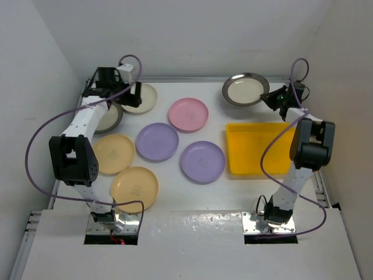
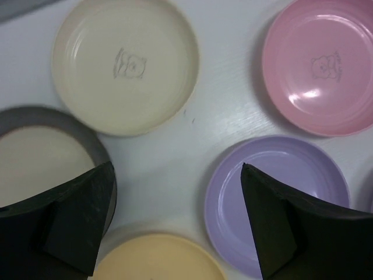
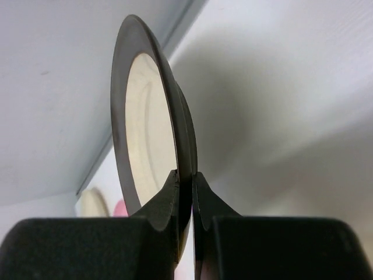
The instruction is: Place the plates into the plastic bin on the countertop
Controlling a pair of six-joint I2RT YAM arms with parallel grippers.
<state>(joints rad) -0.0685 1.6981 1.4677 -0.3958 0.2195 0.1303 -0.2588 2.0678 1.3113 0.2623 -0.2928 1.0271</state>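
Note:
My right gripper should next move the plate back, lower it onto the yellow bin's empty bottom and let it go, because that bottom is below and back toward the base.
My right gripper (image 1: 269, 98) is shut on the rim of a silver plate (image 1: 245, 89), held behind the empty yellow plastic bin (image 1: 245, 153). In the right wrist view that plate (image 3: 145, 116) stands on edge between the closed gripper (image 3: 185, 175). My left gripper (image 2: 177, 166) hangs open and empty at the back left. Below it lie a cream plate (image 2: 125, 64), a second silver plate (image 2: 41, 157), a pink plate (image 2: 317, 67), a lavender plate (image 2: 274, 192) and a tan-yellow plate (image 2: 157, 259). Another lavender plate (image 1: 202, 161) and a second tan-yellow plate (image 1: 134, 188) lie nearer the front.
The white countertop (image 1: 210, 195) is boxed in by white walls at the back and on both sides. A metal rail (image 1: 323, 186) runs along its right edge, close to the bin. Purple cables loop off both arms.

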